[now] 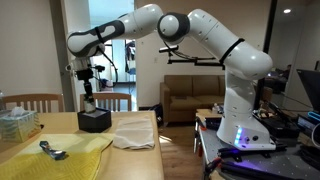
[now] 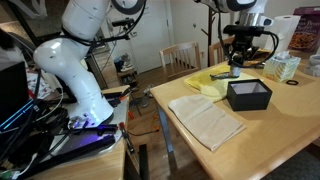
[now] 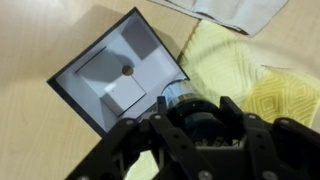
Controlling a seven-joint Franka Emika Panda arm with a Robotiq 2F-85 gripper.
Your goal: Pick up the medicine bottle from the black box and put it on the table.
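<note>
My gripper should next move back and bring the medicine bottle down to the white towel's empty edge (image 3: 240, 16) by the yellow cloth (image 3: 255, 75) to release it, since that edge is below and back.
The black box (image 3: 115, 70) is open, with a bare grey inside, and stands on the wooden table; it also shows in both exterior views (image 1: 94, 121) (image 2: 249, 96). My gripper (image 3: 196, 104) is shut on the medicine bottle (image 3: 179, 92), a pale cylinder with a dark end. In the wrist view the bottle is held just off the box's corner, over the edge of the yellow cloth (image 3: 255, 75). In both exterior views the gripper (image 1: 88, 92) (image 2: 233, 66) hangs above the box's level, and the bottle (image 1: 89, 102) points down from it.
A white folded towel (image 1: 133, 133) (image 2: 205, 121) lies on the table near the box. The yellow cloth (image 1: 60, 158) (image 2: 213, 82) carries a small metal tool (image 1: 52, 151). A clear container (image 1: 16, 123) and a tissue box (image 2: 283, 67) stand at the table's edges. Chairs stand behind the table.
</note>
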